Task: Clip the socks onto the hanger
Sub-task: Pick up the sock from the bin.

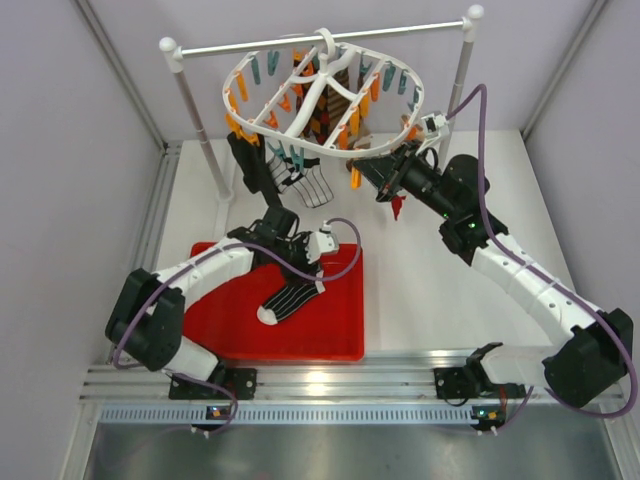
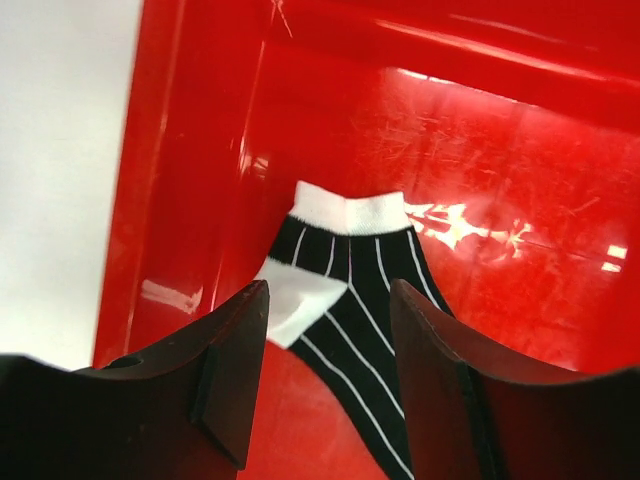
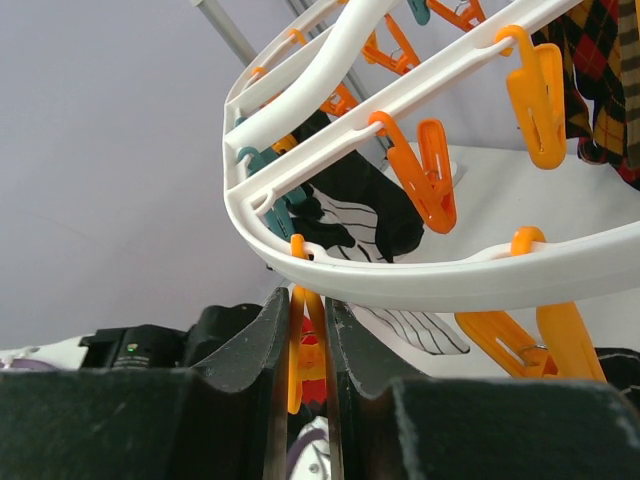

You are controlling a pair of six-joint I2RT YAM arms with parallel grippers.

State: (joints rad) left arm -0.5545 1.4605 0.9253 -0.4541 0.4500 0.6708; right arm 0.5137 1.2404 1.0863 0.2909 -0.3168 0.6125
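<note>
My left gripper comes down next onto the black sock (image 1: 290, 298), just beside the white part at the sock's end.
A black sock (image 1: 290, 298) with thin white stripes and white ends lies flat in the red tray (image 1: 230, 330). My left gripper (image 1: 303, 268) hovers just over it, open. In the left wrist view the sock (image 2: 350, 290) runs between and under the two spread fingertips, which do not pinch it. The white hanger (image 1: 312, 146) hangs from the rod with orange and teal clips. It carries a striped sock (image 1: 302, 182) and patterned socks (image 1: 325, 110). My right gripper (image 1: 372, 168) is at its near rim, shut on an orange clip (image 3: 305, 330) under the hanger rim (image 3: 450, 280).
The white rod (image 1: 320, 40) on two posts spans the back of the table. A small dark red piece (image 1: 400, 207) hangs below the right gripper. White walls enclose the left, right and back. The tray's raised rim (image 2: 180, 150) stands beside the sock.
</note>
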